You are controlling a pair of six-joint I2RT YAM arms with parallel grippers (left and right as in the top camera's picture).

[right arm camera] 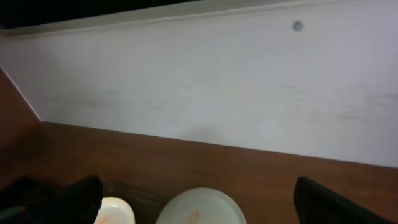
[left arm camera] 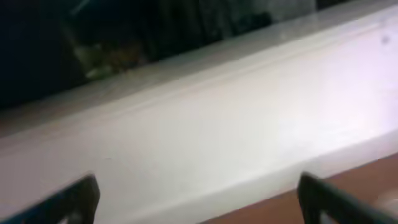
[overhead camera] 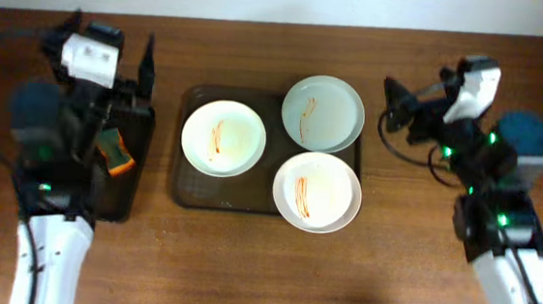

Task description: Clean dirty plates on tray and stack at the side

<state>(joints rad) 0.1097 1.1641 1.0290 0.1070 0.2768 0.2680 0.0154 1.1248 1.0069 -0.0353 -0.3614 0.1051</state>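
My raised left gripper points at the wall, with the sponge below, so it tilts downward next and moves down onto the sponge's middle [overhead camera: 110, 143].
Three round white plates lie on the brown tray [overhead camera: 191, 189]: a left one [overhead camera: 223, 138], a faintly bluish back one [overhead camera: 322, 112] and a front right one [overhead camera: 316, 190]. Each has orange-red sauce streaks. My left gripper [overhead camera: 145, 59] is open and empty, raised at the back left above the black tray, and points at the wall [left arm camera: 199, 205]. My right gripper [overhead camera: 392, 96] is open and empty, raised right of the bluish plate. The right wrist view shows the bluish plate [right arm camera: 199, 208] and the left plate's edge [right arm camera: 115, 211] between my open fingers [right arm camera: 196, 202].
A smaller black tray [overhead camera: 126, 175] at the left holds an orange and green sponge [overhead camera: 113, 151]. A white wall [right arm camera: 205, 81] runs along the table's back edge. The brown wooden table [overhead camera: 243, 266] stretches in front of the trays.
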